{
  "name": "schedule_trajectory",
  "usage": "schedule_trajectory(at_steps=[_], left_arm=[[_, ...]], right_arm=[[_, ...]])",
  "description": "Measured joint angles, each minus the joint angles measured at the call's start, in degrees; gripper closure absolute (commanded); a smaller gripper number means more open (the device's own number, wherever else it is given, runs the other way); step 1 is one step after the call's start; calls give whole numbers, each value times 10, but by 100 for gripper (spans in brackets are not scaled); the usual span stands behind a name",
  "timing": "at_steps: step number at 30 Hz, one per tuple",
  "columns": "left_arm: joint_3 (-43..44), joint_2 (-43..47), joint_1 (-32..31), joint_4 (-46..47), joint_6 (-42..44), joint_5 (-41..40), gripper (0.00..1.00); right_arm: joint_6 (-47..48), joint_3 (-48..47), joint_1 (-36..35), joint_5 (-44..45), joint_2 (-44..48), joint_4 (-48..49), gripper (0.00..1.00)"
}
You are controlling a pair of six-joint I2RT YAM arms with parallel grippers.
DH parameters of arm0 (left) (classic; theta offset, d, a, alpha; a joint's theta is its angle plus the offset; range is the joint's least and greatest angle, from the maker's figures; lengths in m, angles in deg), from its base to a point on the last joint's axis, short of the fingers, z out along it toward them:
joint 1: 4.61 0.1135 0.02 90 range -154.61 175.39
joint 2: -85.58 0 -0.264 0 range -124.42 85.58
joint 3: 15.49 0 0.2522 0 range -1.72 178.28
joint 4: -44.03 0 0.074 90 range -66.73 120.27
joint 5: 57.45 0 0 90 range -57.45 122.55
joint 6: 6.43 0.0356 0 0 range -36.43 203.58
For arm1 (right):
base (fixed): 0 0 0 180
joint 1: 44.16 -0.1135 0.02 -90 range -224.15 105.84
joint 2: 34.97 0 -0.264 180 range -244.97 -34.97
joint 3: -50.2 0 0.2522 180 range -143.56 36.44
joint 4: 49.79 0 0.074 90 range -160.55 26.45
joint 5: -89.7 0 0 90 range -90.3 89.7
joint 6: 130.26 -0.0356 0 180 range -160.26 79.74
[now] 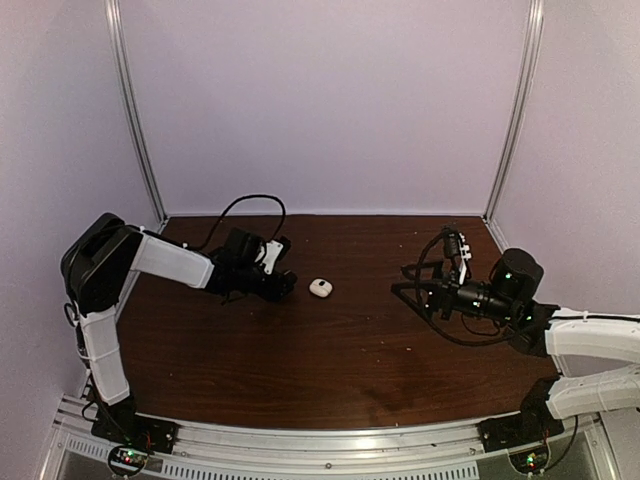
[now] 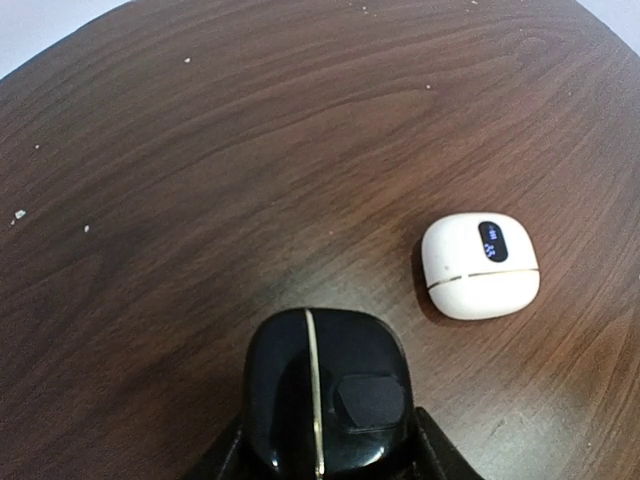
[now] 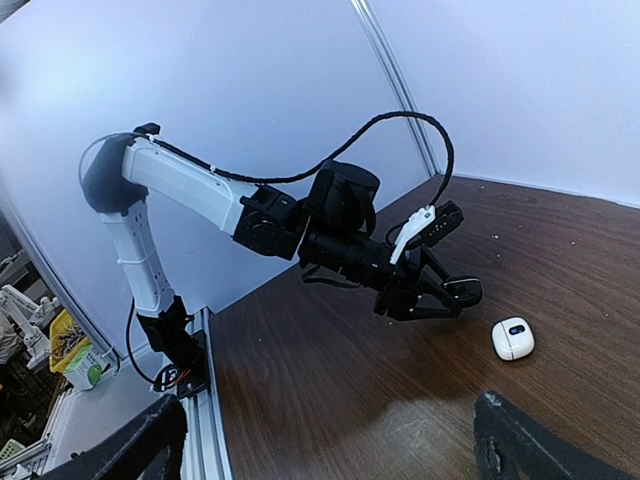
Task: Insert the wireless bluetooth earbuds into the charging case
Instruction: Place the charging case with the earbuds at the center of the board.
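Observation:
The glossy black case will go down onto the wood beside the white charging case [image 2: 480, 265] next, and my left gripper will let it go there.
My left gripper [image 1: 283, 285] is shut on a closed glossy black charging case [image 2: 325, 395] with a thin gold seam, held low over the table. A closed white charging case [image 2: 480, 265] with a small lit display lies on the wood just right of it, apart from the black one; it also shows in the top view [image 1: 320, 288] and the right wrist view [image 3: 513, 338]. My right gripper [image 1: 405, 280] is open and empty, raised off the table well to the right of the white case. No earbuds show in any view.
The dark wooden table [image 1: 330, 360] is walled by pale panels with metal corner posts [image 1: 135, 110]. A black cable [image 1: 245, 205] loops behind the left arm. An aluminium rail [image 1: 330, 450] runs along the near edge.

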Motion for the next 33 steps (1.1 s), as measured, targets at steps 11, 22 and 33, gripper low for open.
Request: schedule_trajectory(at_steps=[11, 22, 33], left_arm=[[9, -27, 0, -24, -5, -3, 63], [27, -27, 0, -57, -8, -5, 20], [63, 45, 0, -118, -10, -6, 2]], right_arm=[[-4, 0, 3, 38, -2, -28, 0], [-16, -50, 7, 100, -25, -129, 0], [-12, -99, 23, 138, -35, -201, 0]])
